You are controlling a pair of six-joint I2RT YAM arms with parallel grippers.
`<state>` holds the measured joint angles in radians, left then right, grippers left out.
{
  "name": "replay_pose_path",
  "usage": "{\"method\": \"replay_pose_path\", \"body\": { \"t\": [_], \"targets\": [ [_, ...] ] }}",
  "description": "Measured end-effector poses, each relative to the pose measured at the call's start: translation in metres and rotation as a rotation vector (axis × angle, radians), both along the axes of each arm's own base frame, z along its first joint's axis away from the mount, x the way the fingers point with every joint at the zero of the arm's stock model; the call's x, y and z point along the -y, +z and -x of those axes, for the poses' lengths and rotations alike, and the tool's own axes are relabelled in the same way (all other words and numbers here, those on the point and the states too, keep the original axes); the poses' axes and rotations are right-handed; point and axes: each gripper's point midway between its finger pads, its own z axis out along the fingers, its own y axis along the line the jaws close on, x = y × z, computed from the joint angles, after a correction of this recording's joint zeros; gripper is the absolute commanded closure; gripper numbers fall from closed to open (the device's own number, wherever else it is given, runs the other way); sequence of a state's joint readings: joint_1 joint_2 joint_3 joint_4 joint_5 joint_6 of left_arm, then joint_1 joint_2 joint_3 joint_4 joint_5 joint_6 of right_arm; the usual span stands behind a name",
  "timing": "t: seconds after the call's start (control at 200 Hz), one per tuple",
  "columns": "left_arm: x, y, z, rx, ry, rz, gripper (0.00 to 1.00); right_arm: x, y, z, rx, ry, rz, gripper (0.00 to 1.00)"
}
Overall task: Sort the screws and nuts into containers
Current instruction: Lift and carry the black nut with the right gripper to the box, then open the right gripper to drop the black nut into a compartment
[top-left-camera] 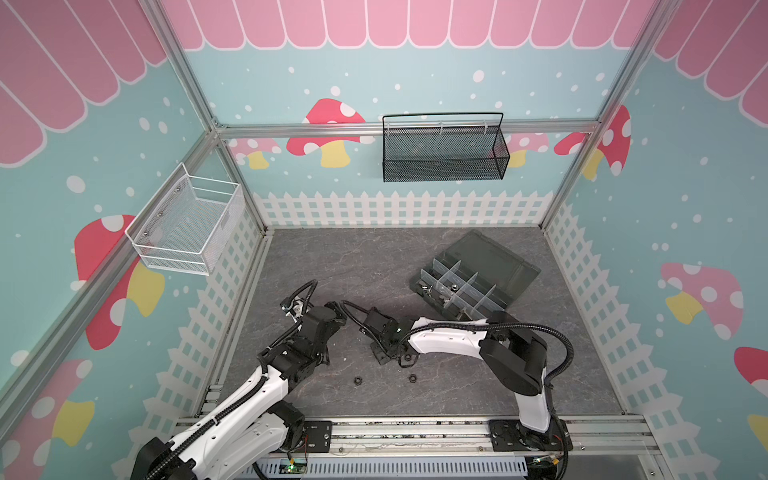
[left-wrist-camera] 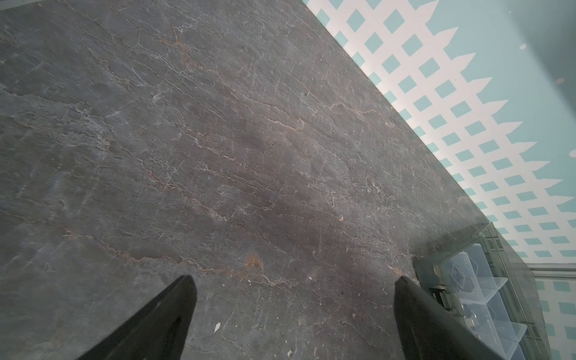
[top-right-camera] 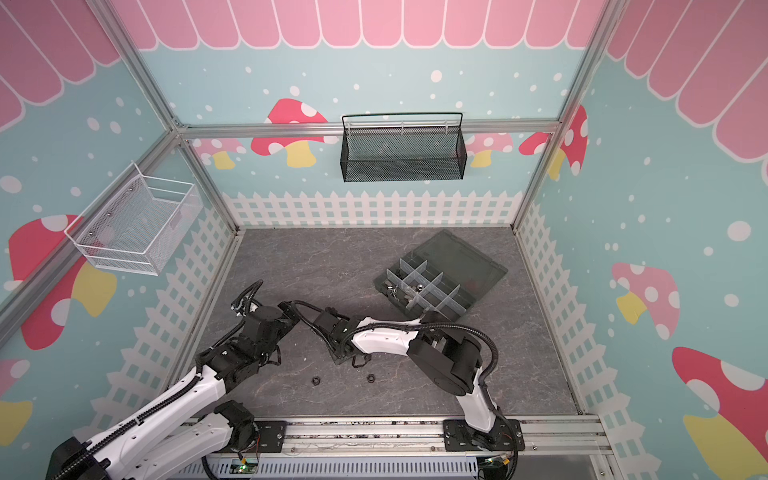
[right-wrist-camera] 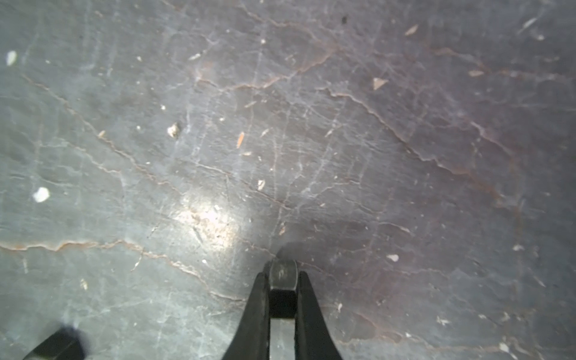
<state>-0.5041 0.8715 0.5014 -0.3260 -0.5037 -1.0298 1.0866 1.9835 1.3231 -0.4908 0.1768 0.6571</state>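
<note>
The right gripper moves up and outward next, over the empty section of the box beside the silver pieces, to release the nut, since the box stands outward of it.
In the right wrist view my right gripper is shut on a small black nut, held edge-on just above the table. In both top views this gripper points down at mid-table. Two more black nuts lie on the table nearer the front, also seen as nuts. My left gripper is open over bare table, with nothing between its fingers; it sits left of centre. The containers are an open divided box holding silver pieces.
The box's lid lies open toward the back right. A black mesh basket hangs on the back wall and a white wire basket on the left wall. A metal rail runs along the front edge.
</note>
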Motion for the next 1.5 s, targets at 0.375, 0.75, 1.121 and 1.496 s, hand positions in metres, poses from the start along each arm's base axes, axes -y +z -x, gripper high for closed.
{"method": "replay_pose_path", "body": {
  "t": [0.375,0.75,1.121,1.496],
  "targets": [
    [-0.004,0.001,0.004,-0.004,0.006,-0.003,0.0,0.076,0.102,-0.07,0.166,-0.231,-0.14,1.0],
    [-0.003,-0.003,0.003,-0.028,0.003,-0.019,0.0,0.224,0.127,-0.135,0.274,-0.571,-0.097,1.0],
    [0.002,-0.007,-0.007,-0.073,-0.003,-0.051,0.0,0.279,0.096,-0.147,0.21,-0.664,-0.059,0.97],
    [0.005,-0.006,-0.011,-0.074,-0.008,-0.051,0.0,0.283,0.063,-0.153,0.142,-0.652,-0.051,0.79]
  ]
}}
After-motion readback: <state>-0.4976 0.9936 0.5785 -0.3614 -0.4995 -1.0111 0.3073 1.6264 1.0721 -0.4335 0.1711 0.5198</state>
